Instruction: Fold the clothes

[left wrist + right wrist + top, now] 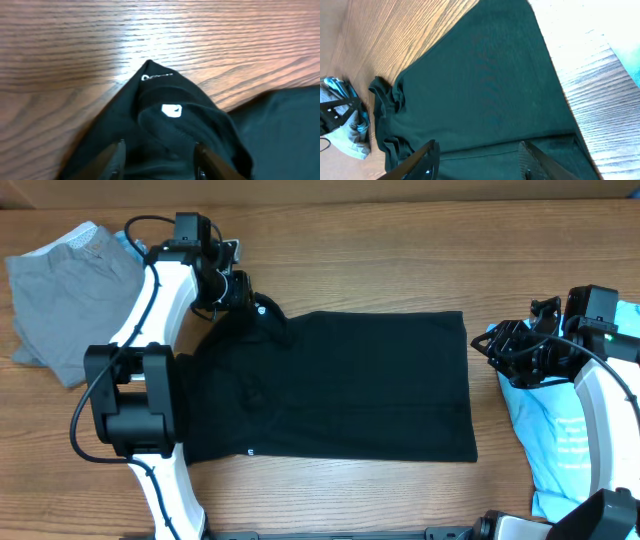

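Observation:
I should next lower my left gripper onto the pants' far corner (257,306) (152,107) by the white label, because its open fingers are still above the bunched waistband fabric.
A pair of black pants (340,385) lies spread flat on the wooden table, waistband end to the left and leg hems to the right. My left gripper (240,292) is at its far left corner, by the bunched waistband. In the left wrist view its fingers (159,160) are apart, with the black fabric and its white waistband label (172,110) between and just ahead of them. My right gripper (497,348) hovers at the pants' right edge. In the right wrist view its fingers (479,155) are partly open above the leg hems of the pants (480,85).
A folded grey garment (65,290) with a bit of light blue cloth lies at the far left; it also shows in the right wrist view (345,125). A light blue garment (560,430) lies at the right edge, under the right arm.

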Controlling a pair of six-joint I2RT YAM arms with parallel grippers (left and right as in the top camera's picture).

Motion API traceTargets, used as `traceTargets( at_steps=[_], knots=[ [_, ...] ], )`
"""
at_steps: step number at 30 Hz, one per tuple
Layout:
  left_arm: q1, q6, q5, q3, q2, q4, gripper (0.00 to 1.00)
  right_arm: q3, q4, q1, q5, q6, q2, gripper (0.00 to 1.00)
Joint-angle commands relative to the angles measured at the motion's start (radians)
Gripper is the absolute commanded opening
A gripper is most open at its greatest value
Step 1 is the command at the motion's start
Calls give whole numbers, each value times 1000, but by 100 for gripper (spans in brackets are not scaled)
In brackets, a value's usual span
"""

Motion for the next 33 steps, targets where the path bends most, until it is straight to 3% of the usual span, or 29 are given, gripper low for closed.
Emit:
traceTargets(
  at_steps=[1,7,13,19,26,29,30,33],
  knots=[
    [-5,57,-58,16,45,13,49,21,5,5,3,-7,-19,54],
    [-7,71,-54,16,97,53,47,22,5,5,7,-6,-19,54],
    [-6,64,-53,16,132,106,28,22,4,5,8,-6,-19,54],
    [-3,21,-53,19,124,146,19,22,0,5,10,-6,-19,54],
    [0,6,-51,19,124,174,27,21,1,5,11,-6,-19,54],
    [0,6,-28,19,124,193,38,21,7,5,11,-6,-19,55],
    [0,6,-20,19,124,199,36,21,10,5,11,-6,-19,54],
    [0,6,-12,19,124,206,13,21,12,5,11,-6,-19,54]
  ],
)
